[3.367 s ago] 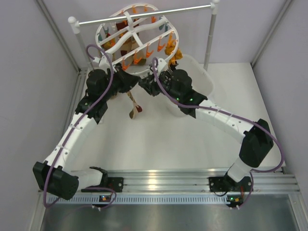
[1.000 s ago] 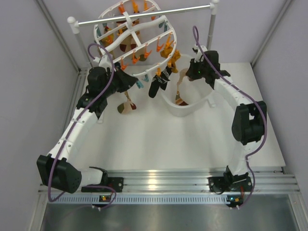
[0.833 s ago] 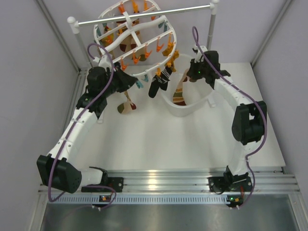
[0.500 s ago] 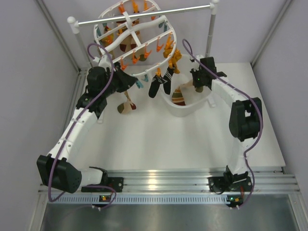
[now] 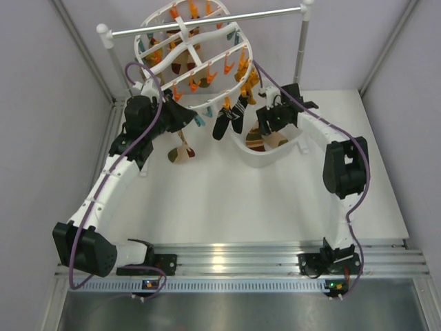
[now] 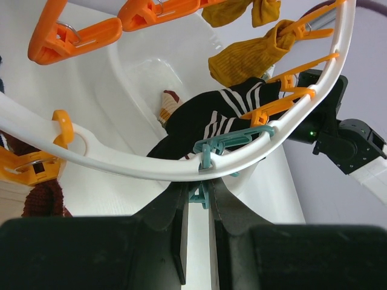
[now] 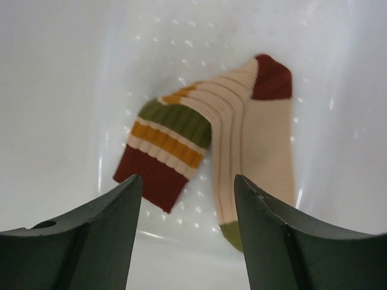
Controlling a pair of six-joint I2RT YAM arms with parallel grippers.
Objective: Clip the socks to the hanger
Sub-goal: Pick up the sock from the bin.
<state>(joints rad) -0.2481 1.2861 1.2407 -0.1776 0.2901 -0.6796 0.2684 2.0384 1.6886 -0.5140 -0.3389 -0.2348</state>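
Note:
The mustard-striped sock's cuff (image 5: pixel 255 141) (image 7: pixel 159 155) lies below and beside my right gripper's open fingers, so next the gripper lowers and shifts left in the top view onto it.
The white oval hanger (image 5: pixel 185 43) hangs from the rail, tilted toward me. A black white-striped sock (image 5: pixel 224 123) and mustard socks (image 5: pixel 244 72) hang from its near rim, and a tan and red-brown sock (image 5: pixel 180 152) dangles lower left. My left gripper (image 5: pixel 187 118) is at the near rim (image 6: pixel 121 166), shut on a teal clip (image 6: pixel 202 193); the black sock (image 6: pixel 205 115) hangs just beyond it. My right gripper (image 5: pixel 265 127) is open and empty over the tub. Below its jaws lies a folded tan sock with red, mustard and green stripes (image 7: pixel 224 151).
The white tub (image 5: pixel 293 146) stands at the back right, its wall (image 7: pixel 60 90) filling the right wrist view. The silver rail (image 5: pixel 207 21) on white posts crosses the back. Grey walls close in on both sides. Several orange clips (image 6: pixel 78 36) dangle above the left gripper.
The right gripper left the hanger's near rim, swung to the tub's far right side, then moved left over its middle. A black sock now hangs from the rim. The left gripper stayed put.

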